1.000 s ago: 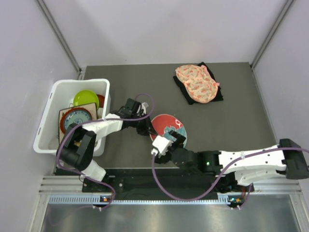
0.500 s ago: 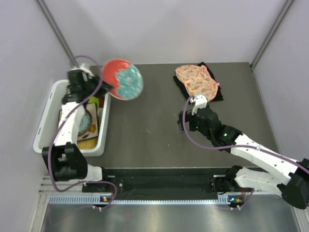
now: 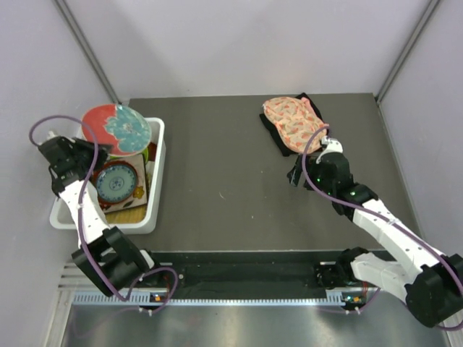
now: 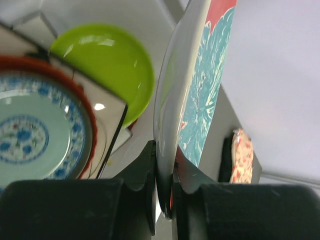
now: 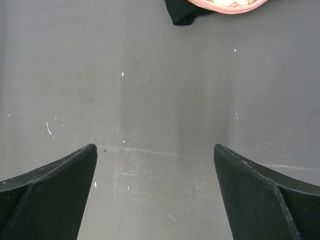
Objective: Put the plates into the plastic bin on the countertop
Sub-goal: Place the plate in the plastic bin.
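Note:
The red plate still hangs high over the bin's far rim, so my left gripper lowers and draws back toward the blue floral plate (image 3: 117, 181) (image 4: 31, 131) next.
My left gripper (image 3: 95, 147) is shut on the rim of a red plate with a teal flower (image 3: 116, 129) and holds it tilted above the far end of the white plastic bin (image 3: 155, 217). The left wrist view shows that plate (image 4: 200, 90) edge-on, pinched between both fingers (image 4: 145, 175). Below it in the bin lie a lime plate (image 4: 110, 60) and a blue floral plate with a red rim (image 3: 116, 182) on a square plate. My right gripper (image 3: 293, 177) hangs open over bare countertop (image 5: 160, 100), holding nothing.
A pink floral fabric piece (image 3: 293, 124) lies on a black cloth (image 3: 278, 144) at the back right, just beyond the right gripper. Pale walls close in the countertop (image 3: 217, 181) on three sides. The bin stands against the left wall.
The left arm lifted the red plate from the countertop's middle, swung it left, and now holds it over the bin. The right arm drew back toward the fabric.

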You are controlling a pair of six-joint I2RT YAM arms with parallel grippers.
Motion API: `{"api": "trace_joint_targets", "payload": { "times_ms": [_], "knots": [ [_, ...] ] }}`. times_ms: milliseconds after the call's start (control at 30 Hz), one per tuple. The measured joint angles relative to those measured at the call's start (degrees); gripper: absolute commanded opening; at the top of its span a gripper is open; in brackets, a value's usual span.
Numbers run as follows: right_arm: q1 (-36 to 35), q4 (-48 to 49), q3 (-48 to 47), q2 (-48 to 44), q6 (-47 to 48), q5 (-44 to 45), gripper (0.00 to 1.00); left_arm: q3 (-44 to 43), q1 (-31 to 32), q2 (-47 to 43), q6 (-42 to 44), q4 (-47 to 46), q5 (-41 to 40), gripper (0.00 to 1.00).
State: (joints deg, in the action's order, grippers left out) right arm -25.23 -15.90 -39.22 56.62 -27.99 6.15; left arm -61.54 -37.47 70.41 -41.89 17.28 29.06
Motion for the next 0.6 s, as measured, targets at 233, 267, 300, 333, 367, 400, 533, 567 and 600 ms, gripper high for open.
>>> {"api": "trace_joint_targets", "payload": {
  "times_ms": [233, 267, 300, 333, 367, 400, 533, 567, 600],
  "knots": [
    [1.55, 0.42, 0.02, 0.0, -0.37, -4.15, 0.99, 7.06, 0.04, -1.68, 1.09, 3.37, 0.48, 0.0],
    [1.57, 0.57, 0.13, 0.0, -0.39, -4.44, 0.99, 7.08, -0.04, -1.79, 2.1, 3.15, -0.39, 0.0],
    [1.57, 0.59, 0.2, 0.0, -0.42, -4.61, 0.99, 7.21, -0.07, -1.79, 2.97, 3.17, -1.27, 0.0],
    [1.62, 0.61, 0.26, 0.0, -0.61, -4.83, 0.99, 7.41, -0.04, -1.79, 3.8, 3.21, -1.73, 0.0],
    [1.66, 0.85, 0.42, 0.0, -0.7, -5.01, 0.99, 7.67, 0.0, -1.77, 4.72, 3.41, -2.14, 0.0],
    [1.68, 1.18, 0.63, 0.0, -0.79, -5.25, 0.99, 7.85, 0.04, -1.7, 5.53, 3.85, -2.47, 0.0],
    [1.75, 1.55, 1.42, 0.0, -1.64, -6.45, 0.99, 8.55, 0.07, -0.04, 7.72, 4.09, -2.89, 0.0],
    [1.75, 1.64, 1.6, -0.02, -1.7, -6.56, 0.99, 8.66, 0.07, 0.76, 8.11, 4.09, -2.8, 0.0],
    [1.75, 1.7, 1.84, -0.11, -1.88, -6.73, 0.99, 8.74, 0.07, 1.68, 8.37, 3.85, -2.38, 0.0]
  ]
}}
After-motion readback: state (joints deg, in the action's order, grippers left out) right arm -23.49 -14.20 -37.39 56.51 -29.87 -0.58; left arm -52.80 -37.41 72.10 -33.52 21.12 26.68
